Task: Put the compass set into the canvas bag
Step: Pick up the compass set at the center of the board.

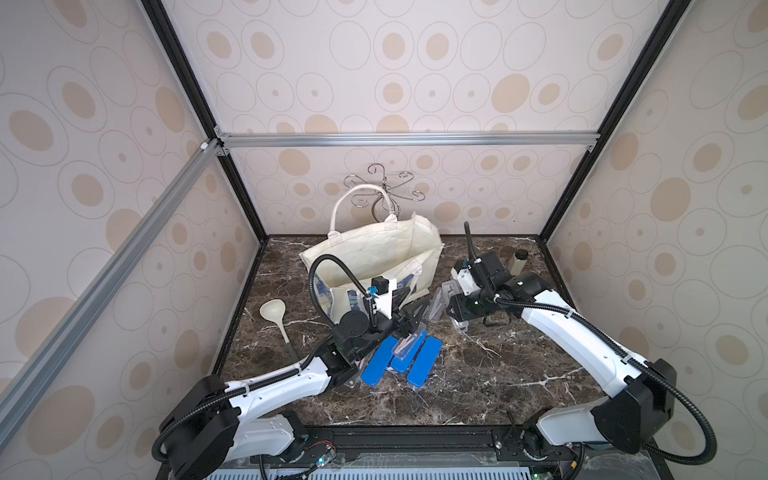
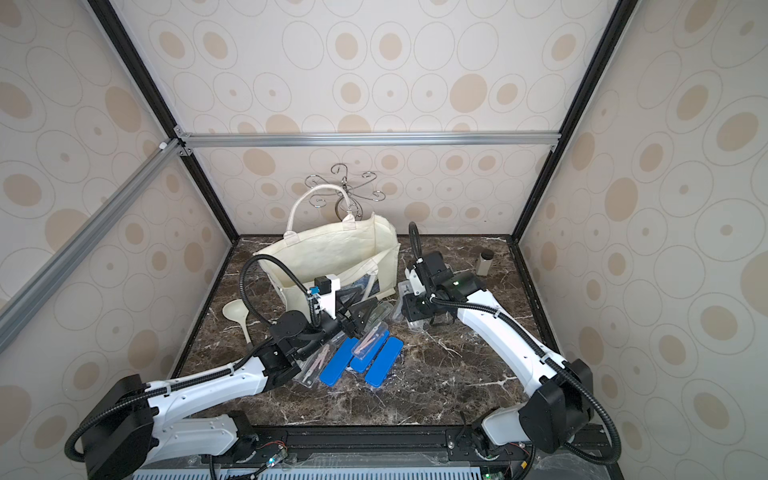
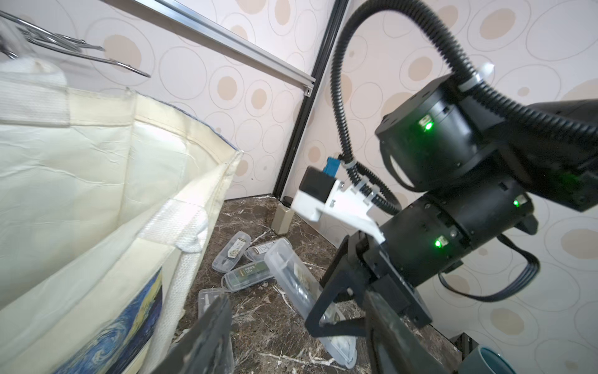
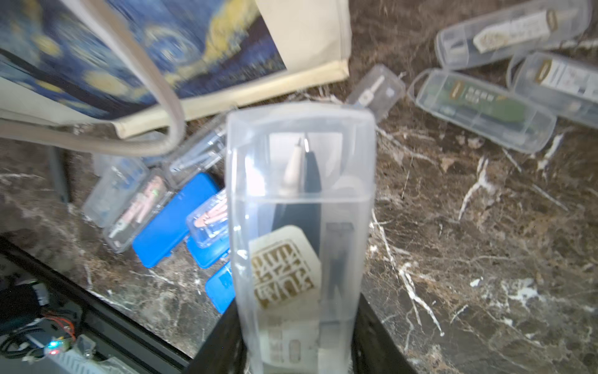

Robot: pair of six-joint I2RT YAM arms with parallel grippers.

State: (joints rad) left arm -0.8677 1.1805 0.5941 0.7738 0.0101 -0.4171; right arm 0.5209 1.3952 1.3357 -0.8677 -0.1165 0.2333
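Note:
The canvas bag's opening [image 1: 385,257] is up and outward from my right gripper. My right gripper should next lift the compass set over the bag's near rim and let it go inside.
The canvas bag [image 1: 374,249] [image 2: 332,249] stands open at the back of the marble table, its starry print [image 4: 181,42] on the near side. My right gripper [image 4: 297,343] [image 1: 438,308] is shut on a compass set [image 4: 301,210] [image 3: 291,278], a clear plastic case holding a compass and a label card. It holds the case low over the table, just right of the bag's front corner. My left gripper [image 3: 301,343] [image 1: 411,320] is open with nothing between its fingers, close beside the held case and in front of the bag [image 3: 81,194].
More compass sets lie on the table: blue cases [image 1: 378,365] and clear cases [image 2: 370,345] in front, clear ones [image 4: 482,110] to the right. A cream ladle [image 1: 274,311] lies left. A small bottle [image 1: 519,259] stands back right and a wire hook stand [image 1: 384,187] behind the bag.

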